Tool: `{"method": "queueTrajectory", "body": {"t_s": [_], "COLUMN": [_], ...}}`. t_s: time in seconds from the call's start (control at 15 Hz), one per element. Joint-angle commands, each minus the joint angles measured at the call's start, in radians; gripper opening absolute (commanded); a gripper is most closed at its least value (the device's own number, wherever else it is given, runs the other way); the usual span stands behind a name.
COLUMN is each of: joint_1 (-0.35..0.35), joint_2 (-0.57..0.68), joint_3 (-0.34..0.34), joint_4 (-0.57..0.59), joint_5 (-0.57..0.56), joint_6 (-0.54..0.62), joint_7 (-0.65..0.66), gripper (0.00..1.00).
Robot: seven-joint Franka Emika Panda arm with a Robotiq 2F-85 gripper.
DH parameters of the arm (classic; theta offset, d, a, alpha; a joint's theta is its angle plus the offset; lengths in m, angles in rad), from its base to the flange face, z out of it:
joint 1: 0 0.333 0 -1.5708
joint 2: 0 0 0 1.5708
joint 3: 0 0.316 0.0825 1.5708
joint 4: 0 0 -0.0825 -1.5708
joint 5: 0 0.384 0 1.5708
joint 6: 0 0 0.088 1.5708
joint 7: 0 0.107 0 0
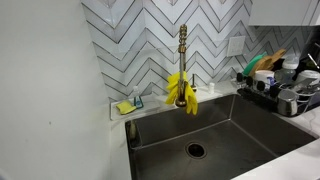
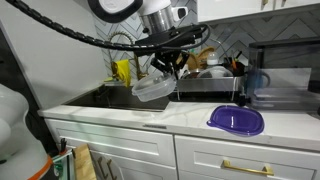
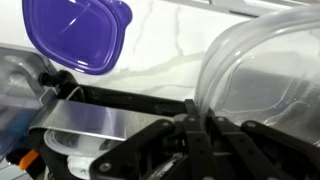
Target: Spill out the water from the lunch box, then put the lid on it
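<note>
I will next move my gripper toward the purple lid, lower the box level and release it on the bare counter between the sink and the lid, which lies below my gripper.
The clear plastic lunch box hangs tilted in the air over the sink's right edge, held by my gripper, which is shut on its rim. In the wrist view the clear box wall curves up right in front of my closed fingers. The purple lid lies flat on the white counter to the right of the sink; it also shows in the wrist view at the top left. No water can be made out in the box. Gripper and box are outside the exterior view of the sink basin.
The steel sink has a faucet with yellow gloves draped on it. A dish rack with dishes stands beside the sink. A sponge lies at the back ledge. A dark appliance stands behind the lid.
</note>
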Motion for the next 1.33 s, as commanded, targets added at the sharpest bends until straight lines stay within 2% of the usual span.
{"method": "queueTrajectory", "body": {"t_s": [0.0, 0.33, 0.4, 0.47, 0.67, 0.73, 0.87, 1.0, 1.27], "joint_1": [-0.047, -0.022, -0.061, -0.063, -0.071, -0.072, -0.112, -0.127, -0.146], "joint_2": [0.089, 0.187, 0.154, 0.168, 0.17, 0.169, 0.237, 0.289, 0.371], "joint_3": [0.006, 0.007, 0.035, 0.042, 0.051, 0.051, 0.064, 0.058, 0.071], "joint_4": [0.002, 0.003, 0.001, 0.002, 0.005, 0.006, 0.027, 0.049, 0.089], "joint_5": [0.024, 0.153, 0.109, 0.115, 0.114, 0.114, 0.052, 0.063, 0.096], "joint_6": [0.021, 0.098, 0.062, 0.067, 0.067, 0.067, 0.142, 0.169, 0.15], "joint_7": [-0.006, -0.104, -0.06, -0.065, -0.063, -0.063, 0.001, 0.028, 0.058], "gripper": [0.02, 0.02, 0.02, 0.07, 0.07, 0.02, 0.02, 0.02, 0.02]}}
